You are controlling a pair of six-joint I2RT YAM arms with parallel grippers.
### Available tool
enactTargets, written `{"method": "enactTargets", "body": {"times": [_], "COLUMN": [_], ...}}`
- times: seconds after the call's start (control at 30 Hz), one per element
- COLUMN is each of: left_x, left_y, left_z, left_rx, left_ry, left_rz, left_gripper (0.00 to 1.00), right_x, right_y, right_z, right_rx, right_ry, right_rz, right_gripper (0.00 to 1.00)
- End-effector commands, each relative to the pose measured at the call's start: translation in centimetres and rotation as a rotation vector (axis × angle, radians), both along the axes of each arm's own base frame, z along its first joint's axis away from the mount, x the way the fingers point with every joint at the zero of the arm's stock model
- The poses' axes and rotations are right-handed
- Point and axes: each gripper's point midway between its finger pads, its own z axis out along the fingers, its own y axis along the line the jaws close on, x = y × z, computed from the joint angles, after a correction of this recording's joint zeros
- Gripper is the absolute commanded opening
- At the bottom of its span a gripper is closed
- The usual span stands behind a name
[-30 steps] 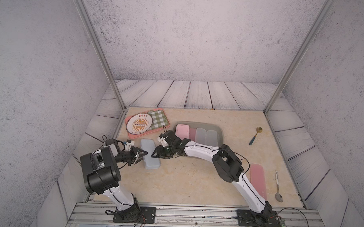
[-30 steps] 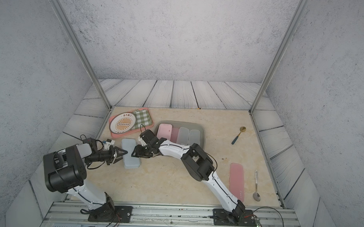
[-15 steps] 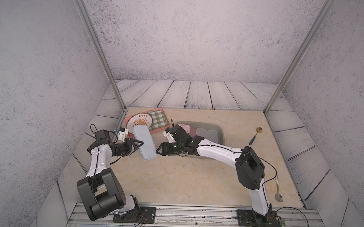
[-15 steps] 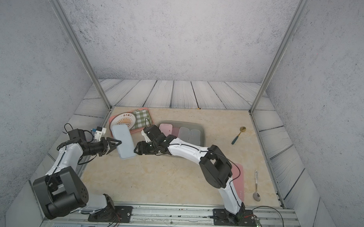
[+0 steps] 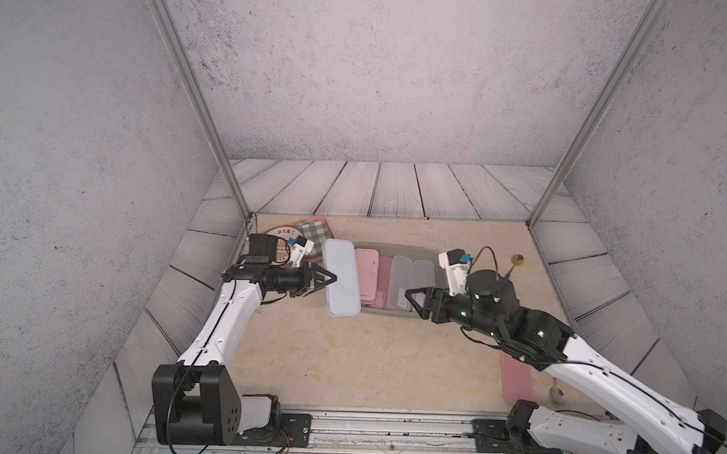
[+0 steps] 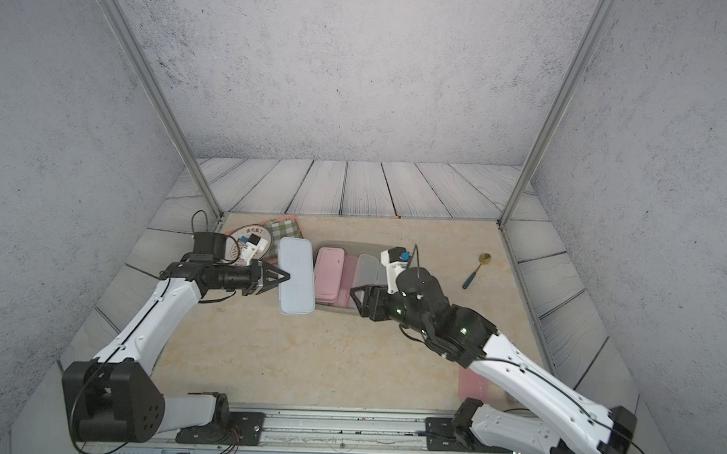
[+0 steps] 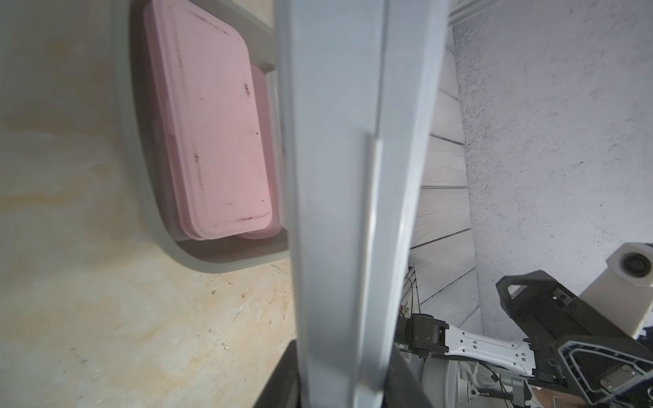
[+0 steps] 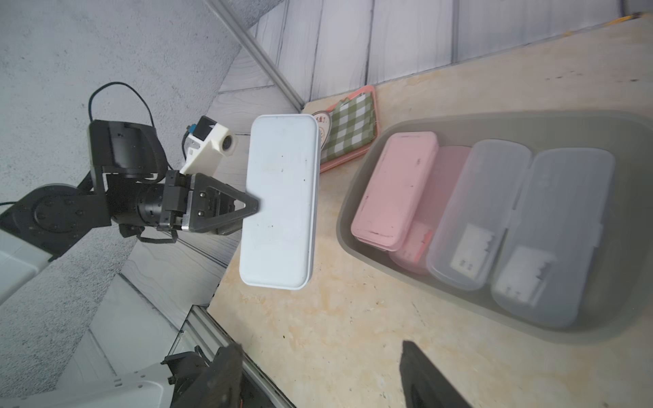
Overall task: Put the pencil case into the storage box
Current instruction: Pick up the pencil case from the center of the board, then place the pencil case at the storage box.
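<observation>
The pencil case goes across and down in my left gripper next, for release on the farther clear case (image 5: 423, 273), which lies below it, beyond the pink cases.
A pale blue pencil case (image 5: 341, 283) (image 6: 295, 282) (image 8: 281, 201) hangs in the air, its broad face up. My left gripper (image 5: 331, 278) (image 6: 286, 277) (image 8: 257, 205) is shut on the middle of its long side. In the left wrist view the case (image 7: 335, 176) fills the middle of the picture. The case hovers by the left end of the grey-green storage box (image 5: 392, 315) (image 6: 334, 312) (image 7: 141, 159) (image 8: 344, 226), which holds pink and clear cases. My right gripper (image 5: 413, 302) (image 6: 357, 300) (image 8: 319, 374) stands open and empty, above the box's front right edge.
A pink tray (image 5: 318, 220) with a plate and checked cloth sits behind the left gripper. A gold spoon (image 5: 514, 262) lies right of the box. Another pink pencil case (image 5: 514, 379) and a metal spoon (image 5: 555, 392) lie front right, under the right arm.
The left arm has lifted the blue case off the table and carried it back toward the box. The right gripper has drawn away to the right and opened wider.
</observation>
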Motion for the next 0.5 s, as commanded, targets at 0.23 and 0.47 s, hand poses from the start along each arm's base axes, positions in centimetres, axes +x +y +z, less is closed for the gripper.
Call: {"method": "enactTargets", "body": {"times": [0.23,0.47], "left_x": [6.1,9.0], "left_y": [-12.5,-17.3], "left_z": [-3.0,-6.3], "left_rx": [0.101,0.107], "left_ry": [0.051,0.078], "left_rz": [-0.149,-0.186], "left_gripper": [0.0,0.0], "right_x": [-2.3,-1.8], "right_y": [-7.2,-6.7], "right_z": [-3.6,-3.6], "right_rx": [-0.004,-0.011], "right_ry": [0.064,0.076], "right_rz": [-0.208,-0.211], "right_gripper": [0.73,0.73]}}
